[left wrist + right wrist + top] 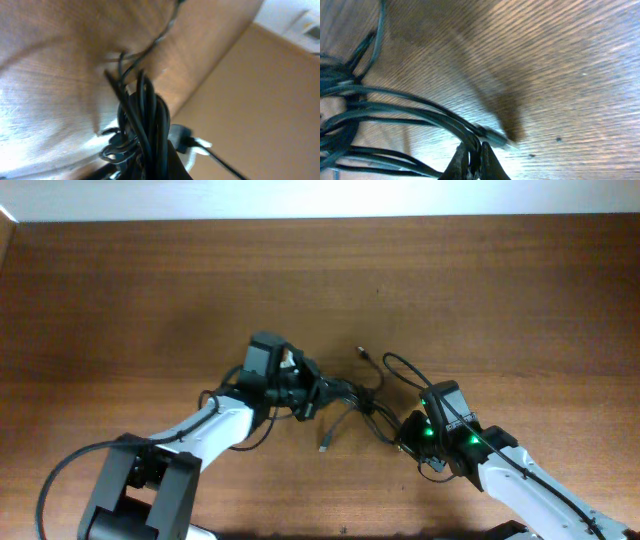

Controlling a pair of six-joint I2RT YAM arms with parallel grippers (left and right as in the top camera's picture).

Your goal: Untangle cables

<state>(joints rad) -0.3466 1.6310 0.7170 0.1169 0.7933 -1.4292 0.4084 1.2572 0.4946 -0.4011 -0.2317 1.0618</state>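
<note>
The left gripper is also gripping the heap of cables, so the right gripper will pull away from the heap, to the right in the overhead view, and let go of the pinched pieces of cable.
The cables are a bunch of thin black wires lying mid-table between my two arms. One silvery plug end trails toward the front and another plug end points toward the back. My left gripper is shut on the bunch's left side. In the left wrist view several strands of the cables run straight down into the left gripper. My right gripper is shut on the bunch's right side. Its fingers pinch the looped end of several strands of the cables.
The brown wooden table spreads wide behind and to both sides of the bunch. A thicker black cord loops from the left arm's base at the front left. A pale wall strip borders the table's far edge.
</note>
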